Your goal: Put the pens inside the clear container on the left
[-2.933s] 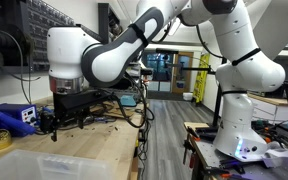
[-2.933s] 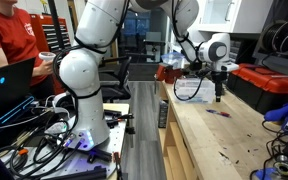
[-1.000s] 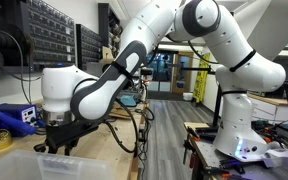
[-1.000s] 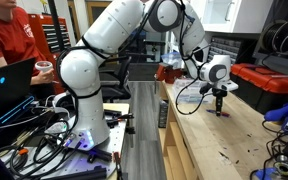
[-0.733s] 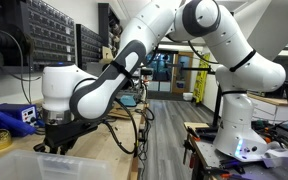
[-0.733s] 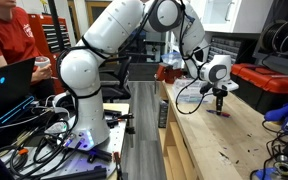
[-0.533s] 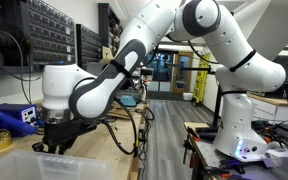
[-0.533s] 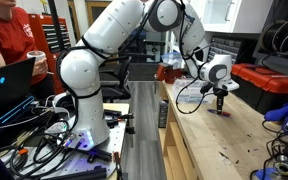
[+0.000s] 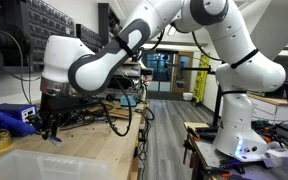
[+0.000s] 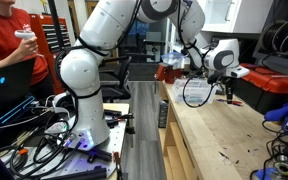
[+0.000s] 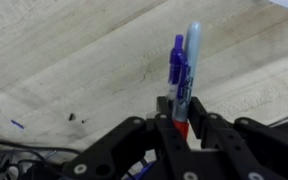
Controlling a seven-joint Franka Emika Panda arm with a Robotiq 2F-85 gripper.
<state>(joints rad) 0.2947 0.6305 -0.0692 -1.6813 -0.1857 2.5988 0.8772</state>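
Observation:
My gripper rises past the container's rim next, moves over the container's opening (image 9: pixel 50 167), lowers and releases. The clear container stands beside my gripper with its sides upright.
In the wrist view my gripper (image 11: pixel 181 112) is shut on the pens (image 11: pixel 182 68). They stand upright between the fingers: a purple-blue one, a whitish pale-blue one beside it, and a red part low down in the jaws. In both exterior views the gripper (image 9: pixel 52 130) (image 10: pixel 230 96) hangs above the wooden table (image 10: pixel 224 140), lifted off it. The clear container (image 9: pixel 29 165), a translucent whitish bin, sits at the bottom left, just in front of and below the gripper. The pens can be made out in the exterior views.
A blue box (image 9: pixel 12 117) and a brass-coloured tin (image 9: pixel 1 137) stand behind the container. Cables and gear (image 9: pixel 99 112) lie behind the gripper. A red case (image 10: pixel 274 85) sits at the table's far end. A person in red (image 10: pixel 9 40) sits beside the robot base.
The jaws have shut on the pens at the table. The arm has since lifted them clear of the surface and shifted sideways.

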